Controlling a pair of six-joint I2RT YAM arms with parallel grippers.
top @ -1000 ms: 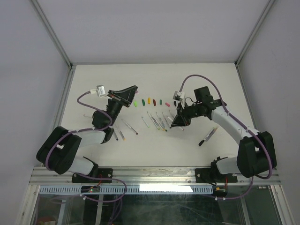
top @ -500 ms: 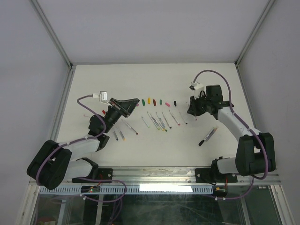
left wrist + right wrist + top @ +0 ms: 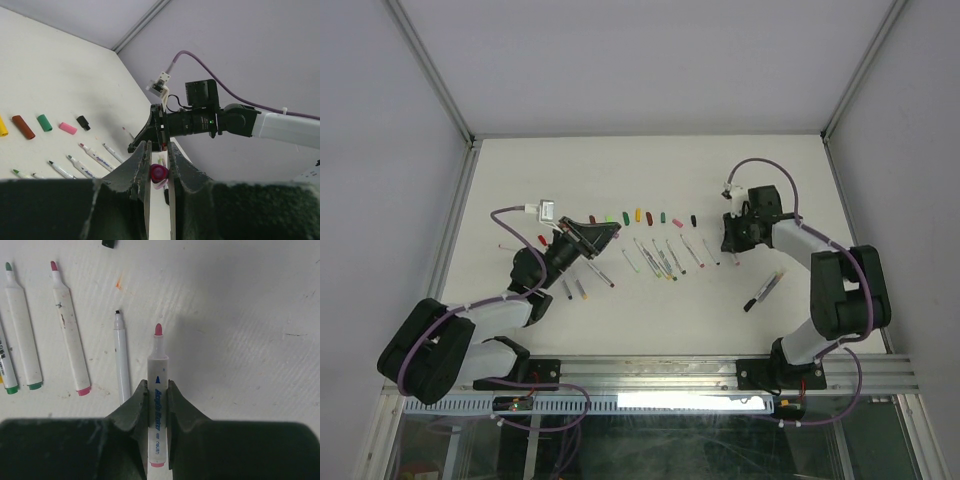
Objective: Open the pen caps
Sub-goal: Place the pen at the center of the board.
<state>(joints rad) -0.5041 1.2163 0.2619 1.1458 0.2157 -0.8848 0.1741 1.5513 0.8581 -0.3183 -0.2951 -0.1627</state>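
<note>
Next, my left gripper swings to the right in the top view, tilts down and releases the magenta cap (image 3: pixel 159 173). Bare tabletop lies there past the black cap (image 3: pixel 104 121).
My left gripper (image 3: pixel 608 232) is shut on a small magenta pen cap (image 3: pixel 159 173), held above the table left of the pen row. My right gripper (image 3: pixel 731 238) is shut on an uncapped white pen with a pink tip (image 3: pixel 158 390), held low over the table at the right end of the pen row. Loose caps lie in a row at the back: yellow (image 3: pixel 638 213), green (image 3: pixel 662 216), pink (image 3: pixel 677 221) and black (image 3: pixel 693 219). The left wrist view shows the brown (image 3: pixel 23 127), green (image 3: pixel 44 122), pink (image 3: pixel 68 128) and black (image 3: pixel 82 122) caps.
Several uncapped white pens (image 3: pixel 660 255) lie side by side mid-table; four show in the right wrist view (image 3: pixel 70 330). Two pens lie together at the right. More pens (image 3: pixel 582 290) lie near the left arm. The right arm (image 3: pixel 200 120) shows in the left wrist view.
The right gripper has swung from the table's middle to the right end of the pen row, carrying the pink-tipped pen. The left gripper has moved nearer and lower.
</note>
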